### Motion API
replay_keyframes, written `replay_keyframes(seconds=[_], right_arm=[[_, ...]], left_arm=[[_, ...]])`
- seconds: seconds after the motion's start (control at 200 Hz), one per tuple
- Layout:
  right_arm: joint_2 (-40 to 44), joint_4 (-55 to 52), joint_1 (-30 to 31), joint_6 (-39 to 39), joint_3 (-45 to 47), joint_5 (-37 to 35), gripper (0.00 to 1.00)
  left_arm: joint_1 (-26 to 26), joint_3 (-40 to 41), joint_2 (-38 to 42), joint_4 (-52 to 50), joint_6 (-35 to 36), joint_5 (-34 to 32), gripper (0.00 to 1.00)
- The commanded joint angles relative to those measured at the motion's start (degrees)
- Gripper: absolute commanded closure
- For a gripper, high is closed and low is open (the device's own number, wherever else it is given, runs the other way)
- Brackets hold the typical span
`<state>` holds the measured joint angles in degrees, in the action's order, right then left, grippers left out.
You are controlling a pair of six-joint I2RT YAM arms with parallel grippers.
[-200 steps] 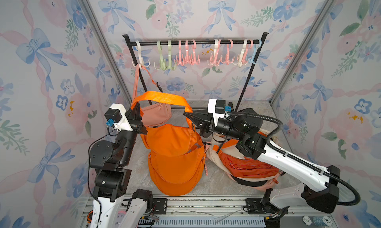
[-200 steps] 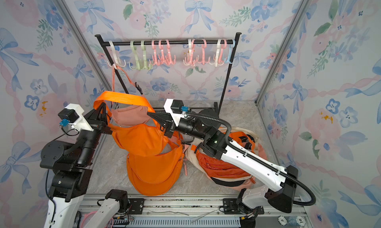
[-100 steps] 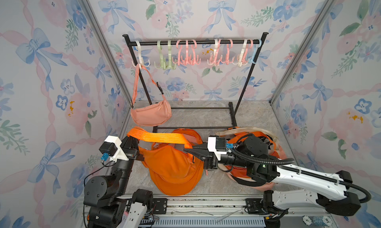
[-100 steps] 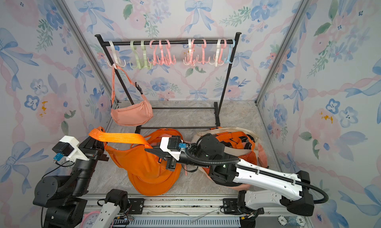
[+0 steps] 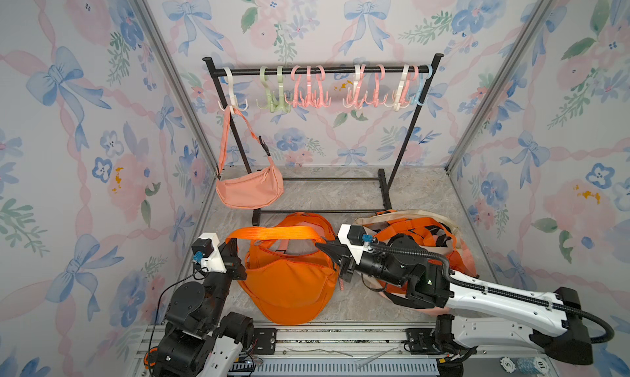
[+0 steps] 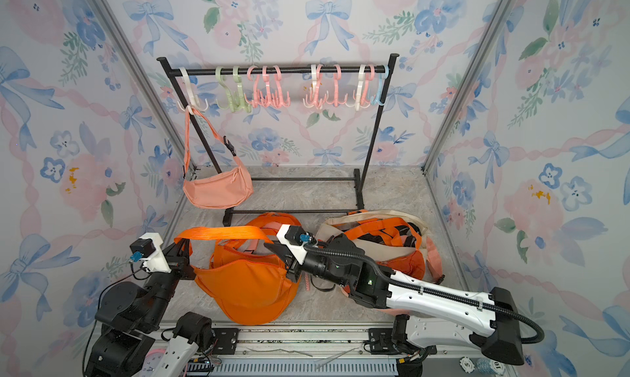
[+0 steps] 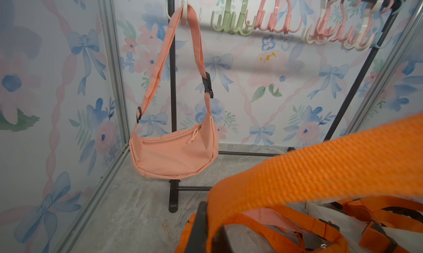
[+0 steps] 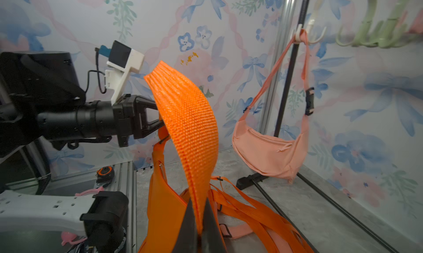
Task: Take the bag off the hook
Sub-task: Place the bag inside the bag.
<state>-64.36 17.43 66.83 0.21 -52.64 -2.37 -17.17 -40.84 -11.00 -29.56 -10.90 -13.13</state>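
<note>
The left gripper lowers outward toward the rack's foot below the pink bag next and releases the orange strap's end. The orange bag (image 5: 289, 283) already lies on the floor.
An orange bag (image 5: 289, 283) (image 6: 249, 283) lies on the marble floor at the front, off the rack. Its wide orange strap (image 5: 272, 233) (image 7: 320, 169) (image 8: 185, 116) stretches level between my two grippers. My left gripper (image 5: 233, 245) (image 6: 182, 247) (image 7: 209, 222) is shut on the strap's left end. At the right end my right gripper (image 5: 322, 245) (image 6: 271, 245) (image 8: 198, 219) is shut on it too. A pink bag (image 5: 250, 191) (image 7: 174, 153) (image 8: 270, 153) hangs by its strap from the white hook (image 5: 231, 99) (image 8: 306, 34) at the rack's left end.
The black rack (image 5: 320, 70) carries several empty green, pink, white and blue hooks (image 5: 308, 92). A heap of orange and cream bags (image 5: 416, 232) lies on the floor at the right, behind my right arm. Wallpapered walls close in on three sides.
Both arms have come down and toward the front with the orange bag, from in front of the pink bag to the floor. Both grips on the strap have held.
</note>
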Motion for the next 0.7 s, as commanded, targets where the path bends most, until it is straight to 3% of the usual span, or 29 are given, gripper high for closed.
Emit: replay_keyframes(seconds=[0.0, 0.365, 0.695], right_arm=[[-3.33, -1.86, -4.55, 5.53, -0.57, -3.36, 1.00], [-14.00, 2.93, -17.71, 12.54, -1.08, 4.72, 1.00], [-21.00, 8.62, -25.08, 16.88, -0.97, 10.39, 0.98]], left_arm=[[-0.33, 2.33, -5.42, -0.31, -0.39, -2.24, 1.00], [0.26, 6.05, -19.62, 16.10, 1.23, 0.16, 1.00], [7.91, 5.28, -35.17, 23.40, -0.79, 9.70, 1.00]])
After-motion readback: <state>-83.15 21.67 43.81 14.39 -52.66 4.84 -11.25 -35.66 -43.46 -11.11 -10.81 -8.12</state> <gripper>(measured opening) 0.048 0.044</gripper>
